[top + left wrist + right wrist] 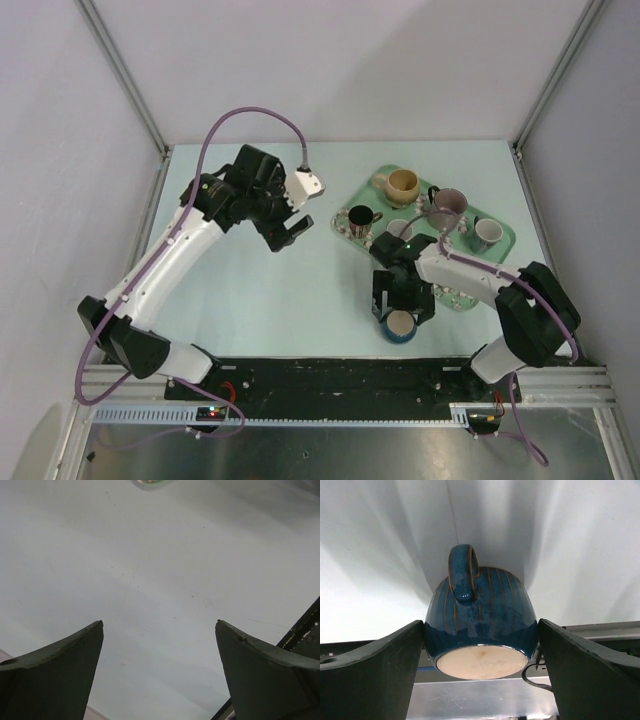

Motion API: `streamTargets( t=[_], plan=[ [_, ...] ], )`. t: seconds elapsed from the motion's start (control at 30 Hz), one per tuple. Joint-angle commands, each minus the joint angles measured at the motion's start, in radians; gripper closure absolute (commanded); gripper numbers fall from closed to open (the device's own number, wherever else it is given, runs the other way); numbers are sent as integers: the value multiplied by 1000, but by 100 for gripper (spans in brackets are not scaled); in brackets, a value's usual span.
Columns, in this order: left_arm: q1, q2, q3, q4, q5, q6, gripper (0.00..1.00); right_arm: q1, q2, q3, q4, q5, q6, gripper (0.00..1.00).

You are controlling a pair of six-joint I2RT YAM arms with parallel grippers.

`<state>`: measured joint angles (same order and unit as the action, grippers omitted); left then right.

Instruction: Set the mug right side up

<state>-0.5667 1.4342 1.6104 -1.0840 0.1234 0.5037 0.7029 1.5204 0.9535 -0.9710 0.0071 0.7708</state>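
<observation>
The handle [463, 573] stands outward of the right gripper's fingers, so the open right gripper will next move off the mug's sides, go outward with a turn and close on the handle.
A dark blue ribbed mug [480, 610] stands upside down on the table near the front edge [400, 326], its unglazed tan base up and its handle on the far side. My open right gripper [481, 622] straddles it with one finger at each side [403, 308]. A tan mug [403, 185] sits on the green tray [503, 236] with its mouth up. My left gripper [160, 622] is open and empty above bare table at centre left [290, 232].
The tray at back right also holds a black mug [358, 217], a mauve mug [449, 202] and a small grey mug [487, 233]. The black front rail [330, 375] runs just in front of the blue mug. Frame posts stand at the back corners.
</observation>
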Motion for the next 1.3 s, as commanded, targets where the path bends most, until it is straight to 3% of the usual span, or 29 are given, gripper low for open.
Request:
streamTargets(
  t=[0.0, 0.27, 0.5, 0.57, 0.73, 1.03, 1.17, 1.27],
  plan=[
    [2, -44, -39, 8, 39, -8, 3, 24, 45, 56, -7, -8, -75, 1],
    [3, -75, -77, 11, 44, 2, 3, 19, 154, 239, -69, 65, -223, 1],
    [8, -98, -94, 13, 38, 5, 3, 26, 223, 271, -73, 103, -358, 3],
    [12, -101, -94, 12, 40, 4, 3, 30, 227, 278, -68, 90, -409, 12],
    [19, -106, -94, 12, 46, 2, 3, 34, 246, 291, -73, 84, -491, 48],
    [23, -105, -92, 12, 51, 2, 3, 38, 315, 305, -65, 44, -533, 65],
    [25, -105, -93, 12, 57, 1, 3, 41, 328, 308, -59, 20, -542, 93],
    [29, -109, -96, 12, 75, -6, 3, 42, 297, 330, -72, 10, -537, 99]
  ],
)
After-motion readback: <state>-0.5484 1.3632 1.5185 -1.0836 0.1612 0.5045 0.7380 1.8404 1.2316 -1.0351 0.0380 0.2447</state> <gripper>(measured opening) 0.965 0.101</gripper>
